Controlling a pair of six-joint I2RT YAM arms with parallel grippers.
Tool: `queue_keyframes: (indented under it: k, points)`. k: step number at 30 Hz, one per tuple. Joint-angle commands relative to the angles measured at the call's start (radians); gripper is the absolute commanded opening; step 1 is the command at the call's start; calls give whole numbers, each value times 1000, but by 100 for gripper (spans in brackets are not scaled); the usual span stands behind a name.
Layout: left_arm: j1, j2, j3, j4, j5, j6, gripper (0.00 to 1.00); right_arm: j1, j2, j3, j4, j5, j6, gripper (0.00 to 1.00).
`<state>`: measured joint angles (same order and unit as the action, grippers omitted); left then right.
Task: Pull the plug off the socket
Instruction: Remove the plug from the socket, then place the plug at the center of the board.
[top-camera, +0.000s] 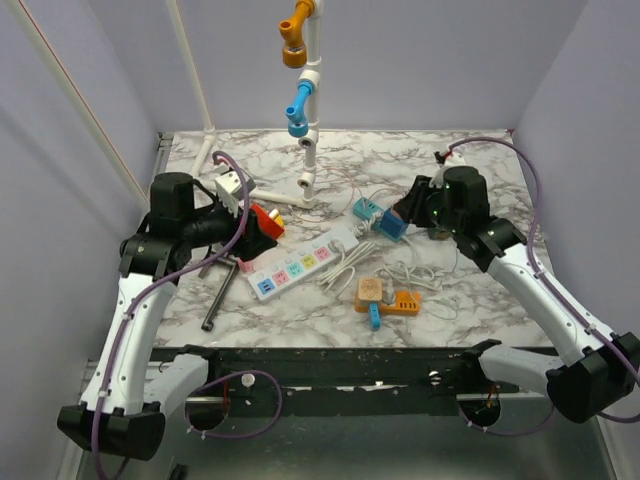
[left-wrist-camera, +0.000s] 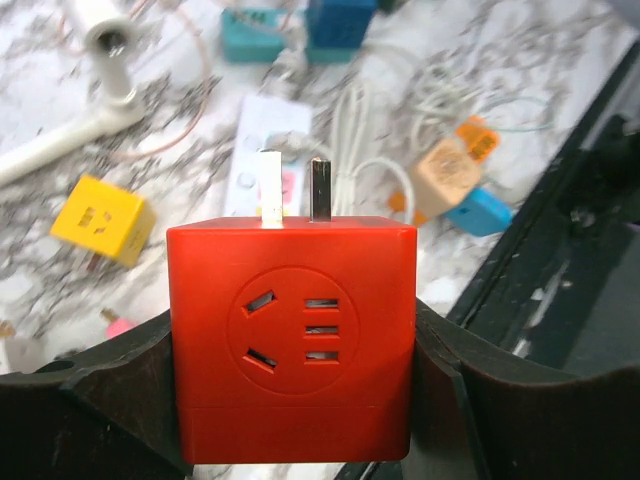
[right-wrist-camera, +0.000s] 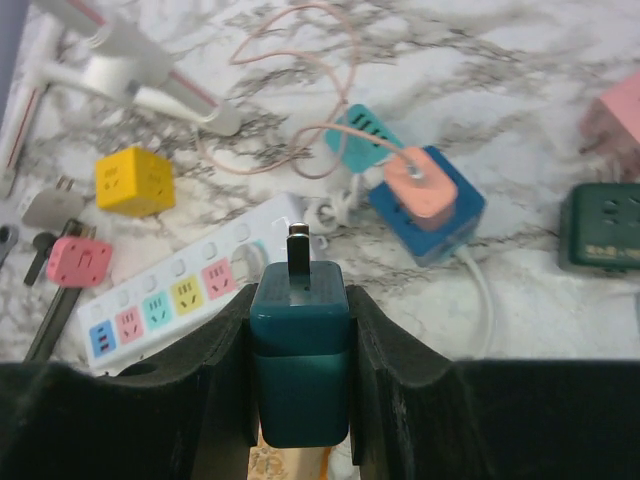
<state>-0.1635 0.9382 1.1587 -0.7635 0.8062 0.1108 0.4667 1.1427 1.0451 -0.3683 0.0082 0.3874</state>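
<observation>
Next, the right gripper moves away past the dark green cube and down beside the pink cube, as the teal plug's prong is clear of the red socket cube.
A long white power strip with pastel outlets lies slanted mid-table. None of its visible outlets holds a plug. Left of the strip, my left gripper (top-camera: 255, 225) is shut on the socket, a red cube held above the table, its two metal prongs (left-wrist-camera: 320, 190) pointing away. Beyond the strip's right end, my right gripper (top-camera: 400, 222) is shut on a teal plug (right-wrist-camera: 298, 350), its prong (right-wrist-camera: 298, 245) free in the air near the blue cube.
A white pipe stand (top-camera: 308, 110) with orange and blue fittings rises at the back. Loose on the marble are a yellow cube (right-wrist-camera: 135, 180), a pink plug (right-wrist-camera: 80, 260), a blue cube with a pink plug (right-wrist-camera: 425, 200), a dark green cube (right-wrist-camera: 600, 225), an orange adapter cluster (top-camera: 385, 293), white cord loops and a black tool (top-camera: 220, 295).
</observation>
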Motion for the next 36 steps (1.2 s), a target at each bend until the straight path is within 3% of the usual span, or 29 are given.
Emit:
queue_keyframes:
  k: [1, 9, 17, 22, 36]
  points:
    - [12, 105, -18, -61, -265, 91, 0, -141, 2, -11, -107, 17, 125, 1]
    - [63, 363, 17, -32, -413, 133, 0, -221, -61, -110, -197, 232, 173, 1]
    - [74, 524, 57, 46, -500, 160, 0, -446, -13, -210, -111, 157, 229, 1]
    - [74, 572, 53, 85, -526, 165, 0, -487, 50, -193, -62, 204, 271, 1]
    - [74, 562, -4, 122, -508, 188, 57, -564, 243, -101, 24, 215, 340, 2]
